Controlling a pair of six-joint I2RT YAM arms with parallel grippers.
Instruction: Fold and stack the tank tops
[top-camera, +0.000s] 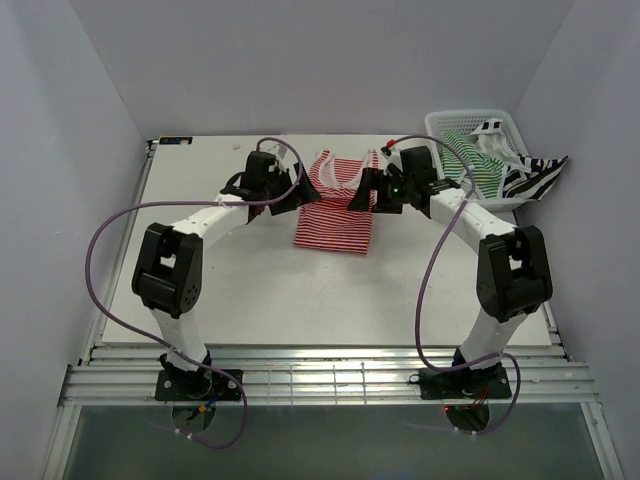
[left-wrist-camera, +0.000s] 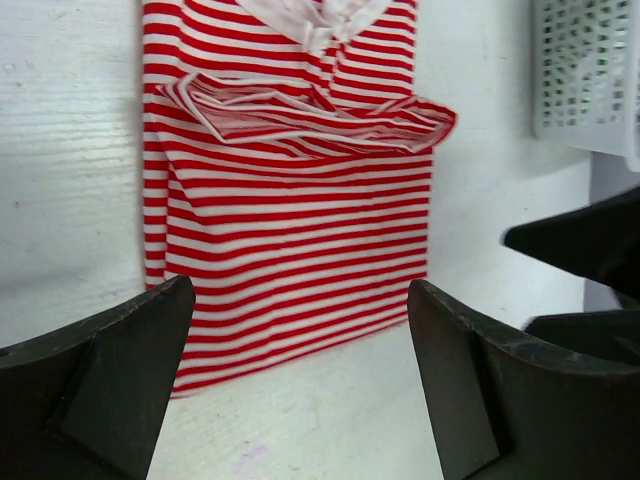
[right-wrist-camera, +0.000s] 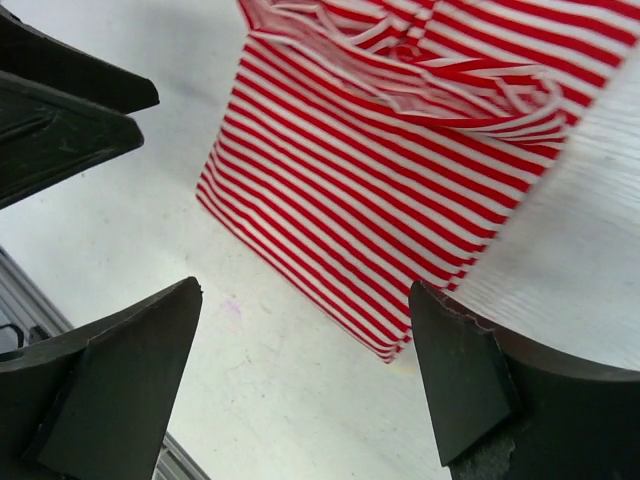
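I should next move my left gripper back and down onto the tank top's near corner away from the basket and close it there, since that corner lies flat and uncovered.
The red-and-white tank top (top-camera: 335, 218) lies unfolded on the table at the back centre, with a raised crease across it and its white-edged straps spread apart at the far end. The left wrist view shows this top (left-wrist-camera: 290, 210) just past my left gripper (left-wrist-camera: 300, 385). That left gripper (top-camera: 303, 190) is open and empty, hanging over the top's left edge. My right gripper (top-camera: 362, 192) hovers at the top's right edge. It is open and empty too, with the top (right-wrist-camera: 390, 170) beyond the right gripper (right-wrist-camera: 305, 375). A green-and-white top (top-camera: 468, 160) lies in the basket, and a black-and-white top (top-camera: 535, 178) hangs over its rim.
The white lattice basket (top-camera: 470, 116) stands at the back right corner; it also shows in the left wrist view as the basket (left-wrist-camera: 585, 70). White walls close in the table on three sides. Purple cables loop from both arms over the table's sides.
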